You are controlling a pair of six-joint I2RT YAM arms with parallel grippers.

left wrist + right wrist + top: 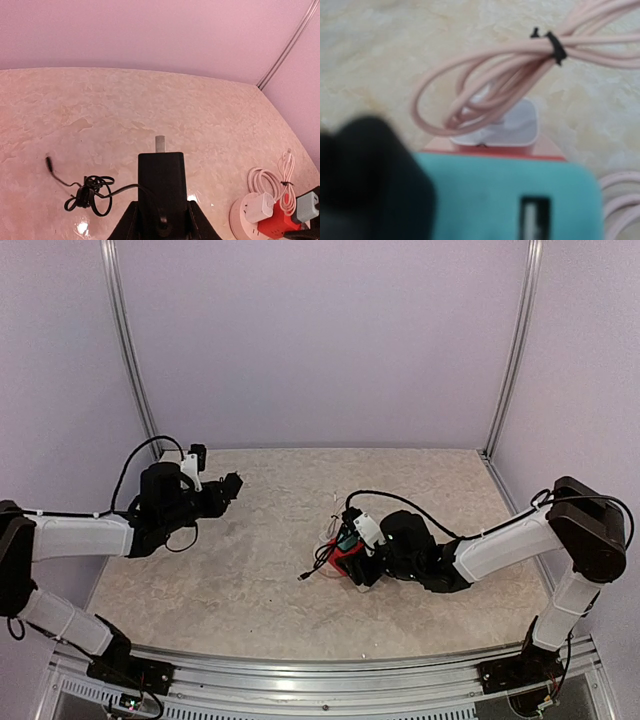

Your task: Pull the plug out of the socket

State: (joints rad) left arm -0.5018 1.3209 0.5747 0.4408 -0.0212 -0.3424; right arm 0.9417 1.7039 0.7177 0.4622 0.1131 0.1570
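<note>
My left gripper is to go outward and down onto the table next, toward the back wall (247, 482) (149, 118), because the black plug is off the red socket cube.
The red socket cube (347, 562) sits right of the table's middle, on a round white base (239, 220). It also shows in the left wrist view (272, 226). A white plug (260, 207) and a teal plug (510, 200) sit in it. My left gripper (230, 485) is far to its left, above the table, shut on a black plug (161, 185) with its metal prong (160, 144) pointing out. My right gripper (352, 552) is at the socket. Only one blurred black finger (370, 180) shows beside the teal plug, so its state is unclear.
A bundled black cable (87, 196) trails from the black plug over the table. Its loose tip (303, 577) lies left of the socket. Pale pink coiled cables (490, 85) lie beyond the socket. Walls and metal rails (505, 350) close the back and sides.
</note>
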